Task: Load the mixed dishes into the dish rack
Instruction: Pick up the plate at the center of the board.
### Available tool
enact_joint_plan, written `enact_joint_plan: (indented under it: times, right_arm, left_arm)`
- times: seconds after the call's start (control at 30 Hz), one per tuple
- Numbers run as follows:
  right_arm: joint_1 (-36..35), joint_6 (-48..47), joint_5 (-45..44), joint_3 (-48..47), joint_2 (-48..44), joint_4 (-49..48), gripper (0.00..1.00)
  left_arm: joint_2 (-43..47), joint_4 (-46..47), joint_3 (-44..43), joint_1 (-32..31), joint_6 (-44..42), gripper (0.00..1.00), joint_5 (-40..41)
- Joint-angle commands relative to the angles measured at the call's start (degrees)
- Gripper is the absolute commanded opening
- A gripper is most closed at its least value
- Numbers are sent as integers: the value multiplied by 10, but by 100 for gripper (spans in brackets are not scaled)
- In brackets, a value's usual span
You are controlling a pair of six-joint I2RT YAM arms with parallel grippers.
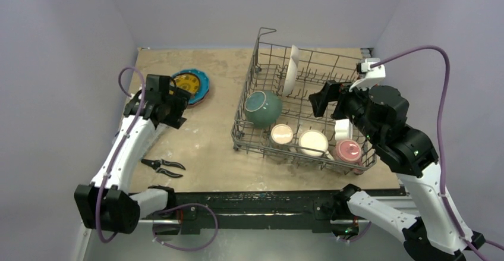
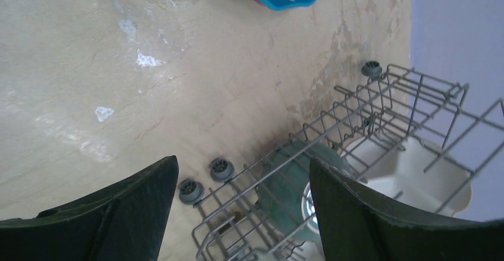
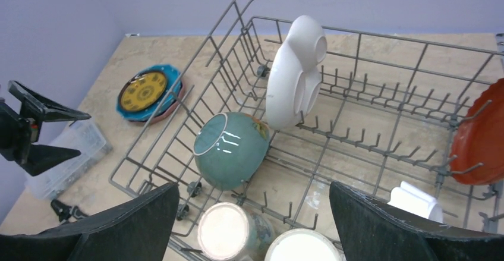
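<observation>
The yellow plate (image 1: 191, 93) lies uncovered on top of the stack, so my left gripper moves outward and down onto that plate's near rim next.
The grey wire dish rack (image 1: 249, 88) stands right of centre. In it are a teal bowl (image 1: 263, 107) on its side, an upright white divided plate (image 1: 290, 69), a small white bowl (image 1: 342, 129), a red plate (image 3: 481, 139) and three mugs (image 1: 282, 134) along the near side. A stack of plates (image 1: 191, 86), blue with a yellow one on top, lies on the table left of the rack. My left gripper (image 1: 178, 107) hangs open just beside that stack, holding nothing. My right gripper (image 1: 317, 101) hovers open over the rack's middle, also holding nothing.
Black-handled pliers (image 1: 163, 166) lie near the front left edge. A clear plastic box (image 3: 68, 154) sits at the table's left side. Purple walls close in on three sides. The rack's tall handle (image 1: 265, 32) rises at its far left corner.
</observation>
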State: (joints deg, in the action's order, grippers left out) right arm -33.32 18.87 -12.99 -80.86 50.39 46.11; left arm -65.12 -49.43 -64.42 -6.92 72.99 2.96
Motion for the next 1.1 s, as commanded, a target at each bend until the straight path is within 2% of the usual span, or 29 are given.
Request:
enact_joint_plan:
  times: [0.0, 0.17, 0.3, 0.47, 0.77, 1.07]
  right_arm:
    - [1, -16, -62, -5, 1, 4, 98]
    - [0, -28, -98, -1, 15, -4, 98]
    - [1, -45, -139, -21, 51, 4, 98]
    - [1, -65, -150, -44, 93, 10, 98]
    - [9, -95, -146, -73, 146, -9, 98]
    - [24, -127, -126, -85, 176, -24, 98]
  left_arm:
    - [-68, 157, 27, 5, 126, 79, 30]
    - [-208, 132, -69, 7, 160, 77, 53]
    - [-308, 32, -170, 8, 268, 63, 69]
    - [-373, 33, -203, 7, 347, 53, 68]
    - [-391, 94, -147, 10, 410, 50, 93]
    - [-408, 162, -119, 15, 409, 49, 116]
